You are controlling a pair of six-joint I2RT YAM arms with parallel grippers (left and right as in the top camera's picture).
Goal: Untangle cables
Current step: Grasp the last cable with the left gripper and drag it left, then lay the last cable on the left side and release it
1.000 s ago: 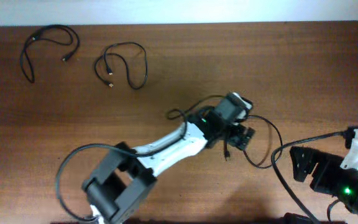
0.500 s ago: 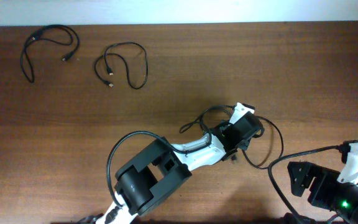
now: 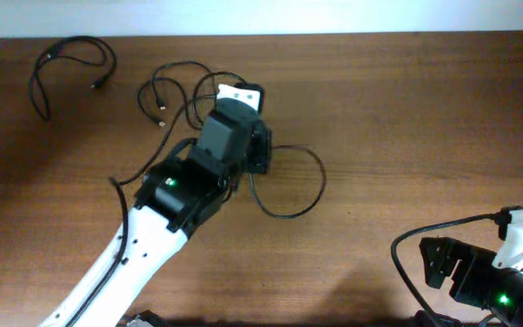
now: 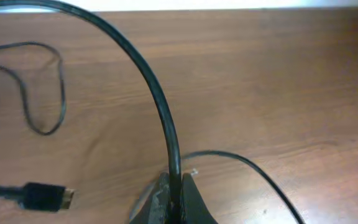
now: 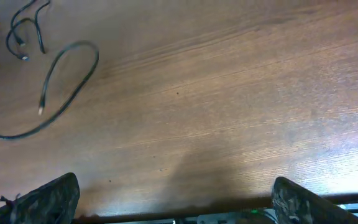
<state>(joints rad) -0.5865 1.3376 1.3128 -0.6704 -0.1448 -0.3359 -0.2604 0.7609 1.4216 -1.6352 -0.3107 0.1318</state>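
The black cable needs to swing to the left in the overhead view next with my left gripper, past the second cable, over empty wood in front of the third cable.
My left gripper (image 3: 259,150) is above the table's middle, a little toward the back, and is shut on a black cable (image 4: 165,118). That cable arches up and away from the jaws in the left wrist view. Its loop (image 3: 322,182) lies on the wood to the right of the gripper. A plug with a metal tip (image 4: 45,196) lies at the lower left of the wrist view. A second cable (image 3: 175,65) lies just left of the gripper, and a third (image 3: 80,39) lies at the far back left. My right gripper (image 5: 179,204) stands open and holds nothing.
The brown wooden table (image 3: 407,109) ends at a white wall along the back edge. My right arm (image 3: 479,263) sits at the front right corner with its own thick black wiring. My left arm (image 3: 166,195) stretches diagonally from the front left.
The left gripper has shut on the cable. It has swung from right of the middle toward the back left, dragging the cable's loop with it. The right arm has barely moved.
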